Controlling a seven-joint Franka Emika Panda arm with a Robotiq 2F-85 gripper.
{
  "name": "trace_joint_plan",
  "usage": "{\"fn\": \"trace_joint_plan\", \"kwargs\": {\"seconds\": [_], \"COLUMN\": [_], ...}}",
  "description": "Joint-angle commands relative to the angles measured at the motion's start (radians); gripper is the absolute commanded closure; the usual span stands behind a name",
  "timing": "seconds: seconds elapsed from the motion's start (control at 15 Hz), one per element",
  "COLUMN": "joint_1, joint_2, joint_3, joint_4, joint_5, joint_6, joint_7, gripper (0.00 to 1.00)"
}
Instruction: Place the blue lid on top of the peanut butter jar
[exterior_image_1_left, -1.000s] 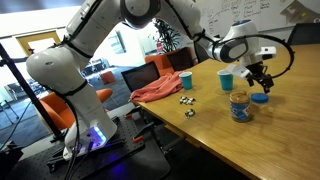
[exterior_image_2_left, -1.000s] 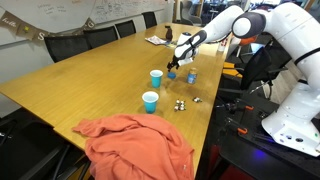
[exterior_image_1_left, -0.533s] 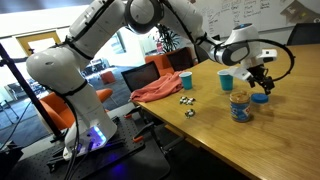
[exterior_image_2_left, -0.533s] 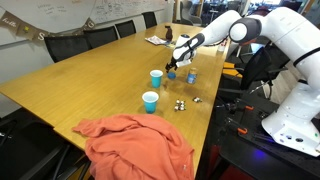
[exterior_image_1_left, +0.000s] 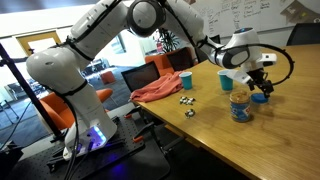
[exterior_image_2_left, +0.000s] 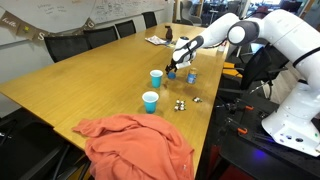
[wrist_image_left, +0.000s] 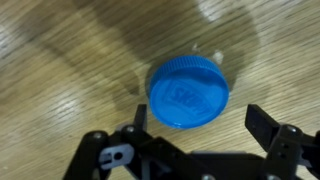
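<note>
Next, my gripper goes down a little, then closes its fingers to grab the blue lid by its rim.
The blue lid lies flat on the wooden table, seen from straight above in the wrist view. My gripper is open, with one finger on each side of the lid's near edge, and holds nothing. In both exterior views the gripper hovers just over the lid. The peanut butter jar stands upright without a lid, close beside the lid and toward the table's edge.
Two blue cups stand on the table; they also show in an exterior view. An orange-red cloth lies at the table's end. Small dark pieces lie near the edge. Chairs line the table.
My gripper has moved down a little toward the blue lid. The lid, jar and cups have not moved.
</note>
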Motion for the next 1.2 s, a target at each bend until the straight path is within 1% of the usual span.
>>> {"fn": "trace_joint_plan", "kwargs": {"seconds": [0.0, 0.53, 1.13], "joint_1": [-0.005, 0.008, 0.023], "joint_2": [0.022, 0.039, 0.054], "joint_3": [0.008, 0.000, -0.023], "joint_4": [0.044, 0.058, 0.072], "joint_5": [0.006, 0.000, -0.012], "joint_6": [-0.041, -0.047, -0.049], "joint_7": [0.014, 0.022, 0.034], "gripper": [0.00, 0.00, 0.00]}}
